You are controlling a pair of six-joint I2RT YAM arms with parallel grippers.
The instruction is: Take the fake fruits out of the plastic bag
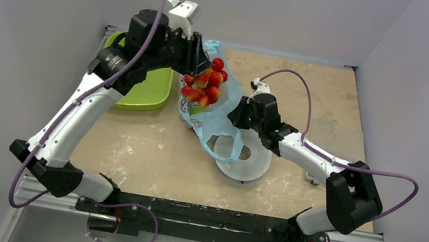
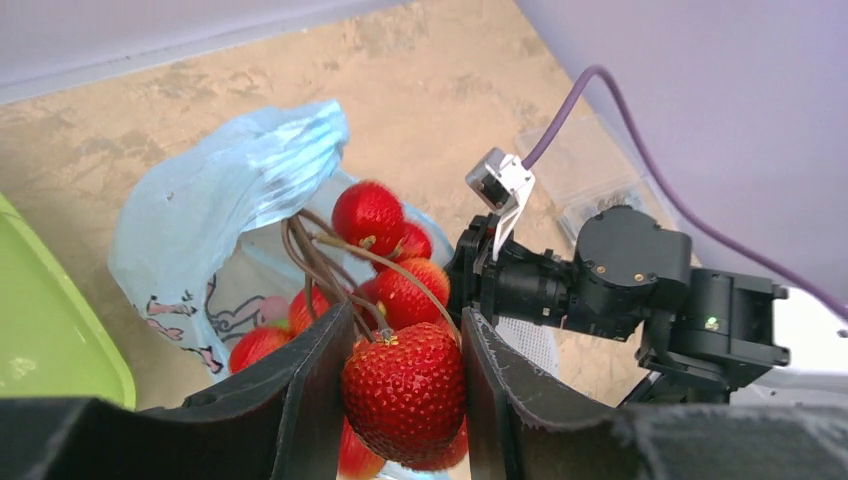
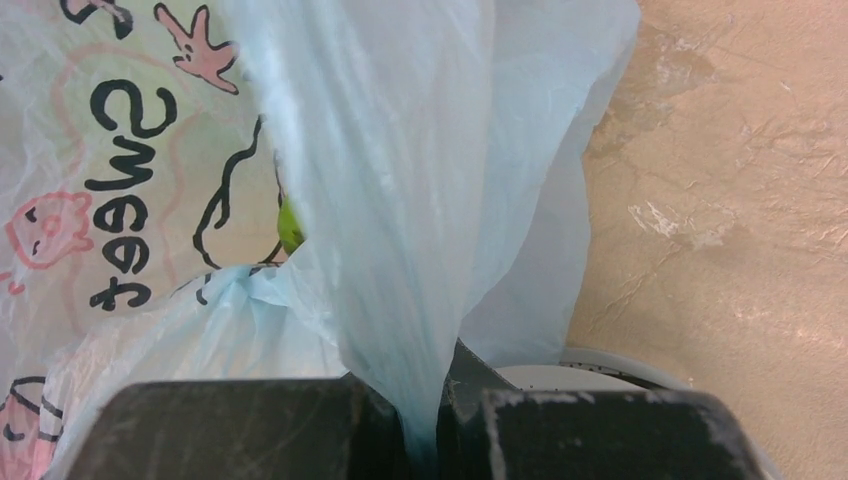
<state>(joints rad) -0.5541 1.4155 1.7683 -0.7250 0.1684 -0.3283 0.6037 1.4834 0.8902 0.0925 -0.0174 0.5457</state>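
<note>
My left gripper carries the cluster to the left in the top view next, lowers it and releases it on the tray's bare bottom below.
A cluster of red fake strawberries (image 1: 205, 83) on brown stems hangs over the mouth of the light-blue plastic bag (image 1: 219, 122). My left gripper (image 1: 199, 59) is shut on one strawberry (image 2: 405, 390) of the cluster, its jaws pressing on both sides; the other berries (image 2: 368, 215) dangle over the bag (image 2: 200, 230). My right gripper (image 1: 236, 111) is shut on a fold of the bag (image 3: 400, 250), pinched between its jaws. A bit of green fruit (image 3: 290, 228) shows through the bag. Other fruits are hidden.
A lime-green tray (image 1: 150, 94) lies at the back left, under my left arm. A round white perforated disc (image 1: 251, 160) lies on the table under the bag's loop handle (image 1: 223, 149). Grey walls close in the table on three sides.
</note>
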